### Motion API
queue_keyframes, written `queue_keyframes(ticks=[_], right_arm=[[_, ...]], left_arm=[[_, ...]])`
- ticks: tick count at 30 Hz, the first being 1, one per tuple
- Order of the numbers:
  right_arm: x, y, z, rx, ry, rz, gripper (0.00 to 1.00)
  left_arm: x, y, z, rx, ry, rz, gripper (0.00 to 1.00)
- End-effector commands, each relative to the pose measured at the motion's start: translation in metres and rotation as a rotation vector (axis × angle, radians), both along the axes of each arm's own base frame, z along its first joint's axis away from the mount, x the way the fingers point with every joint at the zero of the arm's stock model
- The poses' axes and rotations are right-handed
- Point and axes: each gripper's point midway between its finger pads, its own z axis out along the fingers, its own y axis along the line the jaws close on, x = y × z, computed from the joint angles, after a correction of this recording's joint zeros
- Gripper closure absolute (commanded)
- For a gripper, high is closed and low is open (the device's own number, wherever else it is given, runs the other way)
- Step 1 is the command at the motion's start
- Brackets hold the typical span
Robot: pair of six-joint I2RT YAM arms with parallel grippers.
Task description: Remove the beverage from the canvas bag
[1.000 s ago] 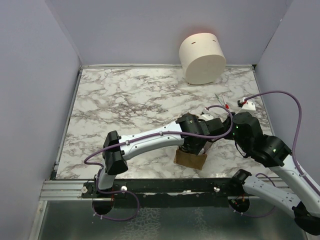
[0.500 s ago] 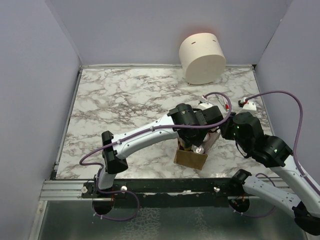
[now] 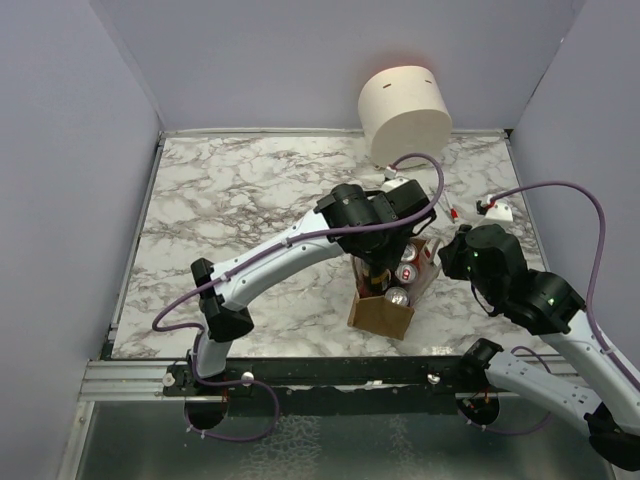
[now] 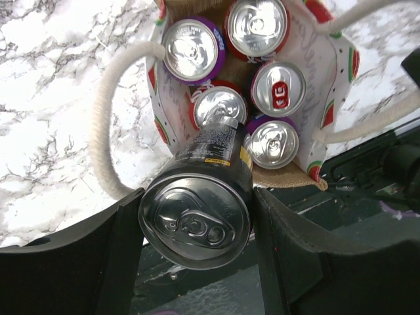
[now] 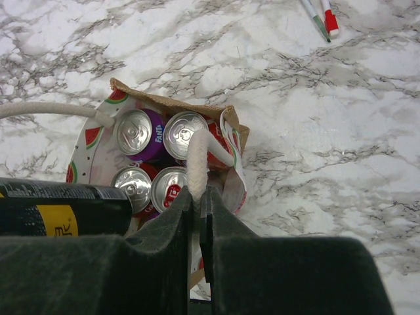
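I will move my left gripper to the left in the top view and bring it down to release the black beverage can, since bare marble lies below on that side.
The tan canvas bag [image 3: 380, 316] stands near the table's front edge, open, with several red and purple cans [image 4: 194, 49] inside; it also shows in the right wrist view [image 5: 174, 102]. My left gripper [image 4: 195, 220] is shut on a black beverage can [image 4: 200, 203], held above the bag's opening; in the top view this gripper [image 3: 372, 272] hangs over the bag. My right gripper [image 5: 197, 197] is shut on a white rope handle [image 5: 197, 164] at the bag's right side; in the top view it [image 3: 440, 262] sits just right of the bag.
A large cream cylinder [image 3: 405, 115] stands at the back right. A red-and-white pen [image 5: 318, 16] lies on the marble beyond the bag. The table's front rail [image 3: 330, 375] is just in front of the bag.
My left gripper has risen out of the bag with the black can, uncovering the cans inside. My right gripper has stayed on the handle.
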Motion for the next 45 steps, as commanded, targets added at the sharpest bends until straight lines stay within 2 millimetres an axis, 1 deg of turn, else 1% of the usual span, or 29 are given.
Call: queue_keyframes(ticks=[1, 11, 16, 21, 24, 28, 30, 33, 35, 38, 40, 45], right_arm=[[0.006, 0.001, 0.019, 0.032, -0.057, -0.018, 0.93], [0.007, 0.000, 0.015, 0.020, -0.051, -0.021, 0.93], [0.007, 0.000, 0.014, 0.018, -0.048, -0.022, 0.93], [0.008, 0.002, 0.013, 0.018, -0.041, -0.018, 0.93], [0.008, 0.002, 0.013, 0.021, -0.040, -0.018, 0.93], [0.007, 0.003, 0.013, 0.023, -0.036, -0.014, 0.93], [0.007, 0.004, 0.013, 0.025, -0.034, -0.012, 0.93], [0.007, 0.004, 0.015, 0.025, -0.033, -0.010, 0.93], [0.007, 0.004, 0.015, 0.026, -0.032, -0.010, 0.93], [0.006, 0.003, 0.016, 0.024, -0.032, -0.015, 0.93], [0.006, 0.002, 0.018, 0.023, -0.033, -0.019, 0.93], [0.004, 0.000, 0.017, 0.024, -0.023, -0.029, 0.93]], left_arm=[[0.009, 0.005, 0.053, -0.171, -0.063, 0.020, 1.00], [0.037, 0.020, 0.100, -0.343, -0.123, 0.063, 1.00], [0.055, 0.021, 0.128, -0.459, -0.168, 0.072, 1.00], [0.081, 0.022, 0.154, -0.567, -0.229, 0.104, 1.00], [0.102, 0.025, 0.166, -0.620, -0.275, 0.145, 1.00], [0.132, 0.034, 0.173, -0.642, -0.327, 0.204, 1.00], [0.147, 0.045, 0.170, -0.619, -0.348, 0.245, 1.00], [0.164, 0.062, 0.166, -0.570, -0.389, 0.284, 1.00], [0.173, 0.075, 0.159, -0.513, -0.415, 0.296, 1.00], [0.186, 0.094, 0.134, -0.390, -0.410, 0.319, 1.00], [0.192, 0.108, 0.116, -0.301, -0.399, 0.338, 1.00], [0.195, 0.138, 0.064, -0.058, -0.363, 0.379, 1.00]])
